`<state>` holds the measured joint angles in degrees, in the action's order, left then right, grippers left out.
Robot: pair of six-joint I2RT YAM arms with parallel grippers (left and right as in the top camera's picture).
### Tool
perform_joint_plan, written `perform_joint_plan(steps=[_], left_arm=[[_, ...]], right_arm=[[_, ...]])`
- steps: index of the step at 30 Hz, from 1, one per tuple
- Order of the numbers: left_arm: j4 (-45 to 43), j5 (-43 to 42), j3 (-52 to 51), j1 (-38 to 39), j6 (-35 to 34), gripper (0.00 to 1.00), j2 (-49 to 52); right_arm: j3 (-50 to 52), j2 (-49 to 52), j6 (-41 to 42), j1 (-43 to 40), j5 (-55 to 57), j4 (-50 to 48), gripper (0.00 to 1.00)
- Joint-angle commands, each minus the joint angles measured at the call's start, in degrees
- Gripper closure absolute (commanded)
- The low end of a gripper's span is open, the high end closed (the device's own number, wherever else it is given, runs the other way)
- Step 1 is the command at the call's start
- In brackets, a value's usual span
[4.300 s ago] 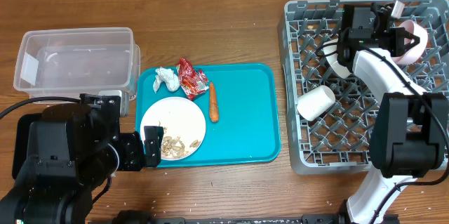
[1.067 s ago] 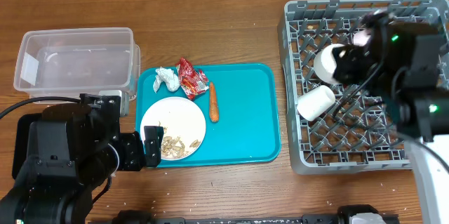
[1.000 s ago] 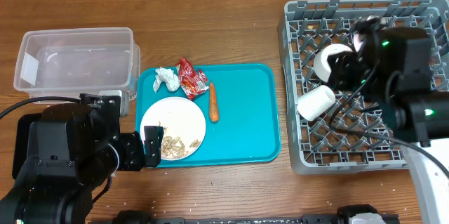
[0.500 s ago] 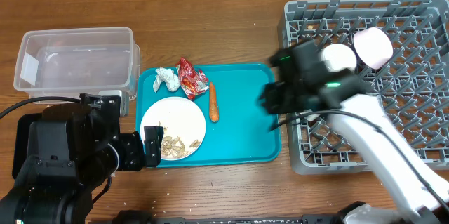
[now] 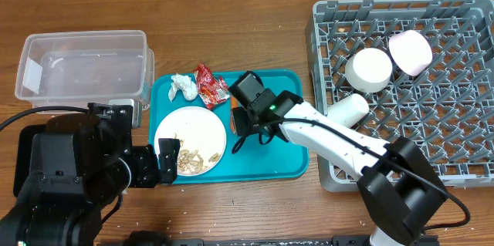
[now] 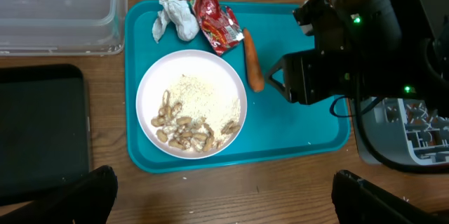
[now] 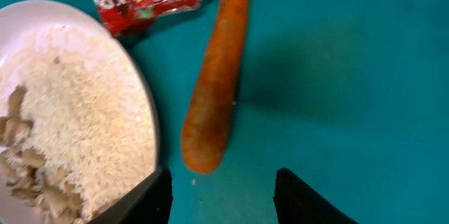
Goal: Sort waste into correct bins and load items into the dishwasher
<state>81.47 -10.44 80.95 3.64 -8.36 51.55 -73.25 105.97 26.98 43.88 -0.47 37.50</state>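
I will next move my left gripper outward and down, toward the right in the overhead view, onto the carrot's middle (image 5: 233,112) (image 6: 252,61), because the bare tray beside it leaves room for my fingers.
My right gripper (image 5: 241,123) is open and empty, low over the teal tray (image 5: 270,161), just short of the orange carrot piece (image 7: 216,90), which also shows in the left wrist view (image 6: 251,59). The white plate (image 5: 191,139) with beige scraps and rice (image 6: 189,122) lies to its left. The white tissue (image 5: 183,85) and red wrapper (image 5: 210,84) lie at the tray's back. My left gripper (image 6: 224,189) is open and empty, above the table in front of the tray. Two white cups (image 5: 369,69) (image 5: 348,109) and the pink cup (image 5: 410,51) sit in the grey rack (image 5: 401,146).
The clear tub (image 5: 85,65) stands at the back left. The black tray (image 6: 42,133) lies in front of it, left of the teal tray, largely under my left arm in the overhead view. The rack fills the right side.
My right arm has swung left from the rack to over the teal tray beside the carrot. The pink cup stays in the rack. The left arm has not moved.
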Motion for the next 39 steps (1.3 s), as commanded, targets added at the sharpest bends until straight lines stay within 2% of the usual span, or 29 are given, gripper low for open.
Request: perform_joint_plan(steps=[1, 6, 11, 14, 16, 18, 20, 25, 28, 29, 31, 34, 39], left_arm=[[0.0, 0.5, 0.6, -0.2, 1.1, 0.0, 0.2], [0.0, 0.5, 0.6, -0.2, 1.1, 0.0, 0.2], [-0.5, 0.3, 0.6, -0.2, 0.8, 0.0, 0.2], [-3.3, -0.8, 0.6, -0.2, -3.0, 0.0, 0.2], [-3.4, -4.4, 0.6, -0.2, -8.4, 0.0, 0.2], [-3.5, -6.4, 0.6, -0.2, -11.7, 0.0, 0.2], [-5.0, -8.3, 0.5, -0.2, -12.5, 0.0, 0.5], [-5.1, -10.6, 0.5, -0.2, -9.4, 0.0, 3.5], [-4.1, -12.2, 0.5, 0.1, -6.8, 0.0, 6.1], [-3.6, -12.1, 0.5, 0.5, -6.6, 0.04, 7.0], [-3.9, -12.0, 0.0, 2.3, -5.8, 0.07, 8.9], [-5.0, -5.6, -1.8, 7.2, -5.6, 0.15, 12.5], [-11.0, 5.1, -8.2, 17.1, -12.0, 0.23, 20.1]], right_arm=[[-0.5, -1.3, 1.6, -1.2, 3.9, 2.1, 0.5], [-1.0, -6.1, 1.6, -4.0, 3.5, 7.6, 0.5], [-1.0, -15.1, 1.6, -4.4, 3.3, 10.6, 0.5], [-1.0, -22.3, 2.6, -4.4, 7.0, 13.3, 0.48], [-1.0, -27.4, 3.7, -4.4, 10.6, 15.2, 0.46], [-1.0, -32.9, 3.7, -4.4, 13.7, 16.9, 0.39], [-1.0, -37.4, 3.7, -4.4, 14.9, 17.3, 0.24], [-1.0, -44.4, 3.1, -4.4, 15.5, 18.6, 0.18], [-1.0, -45.5, 3.1, -4.4, 17.0, 20.4, 0.04], [-1.0, -45.5, 3.1, -4.4, 17.2, 20.7, 0.0], [-1.0, -45.4, 3.1, -4.4, 17.2, 21.0, 0.0], [-1.0, -45.6, 5.6, -4.4, 17.8, 21.2, 0.0], [-1.0, -47.1, 12.3, -4.4, 20.6, 20.9, 0.0]])
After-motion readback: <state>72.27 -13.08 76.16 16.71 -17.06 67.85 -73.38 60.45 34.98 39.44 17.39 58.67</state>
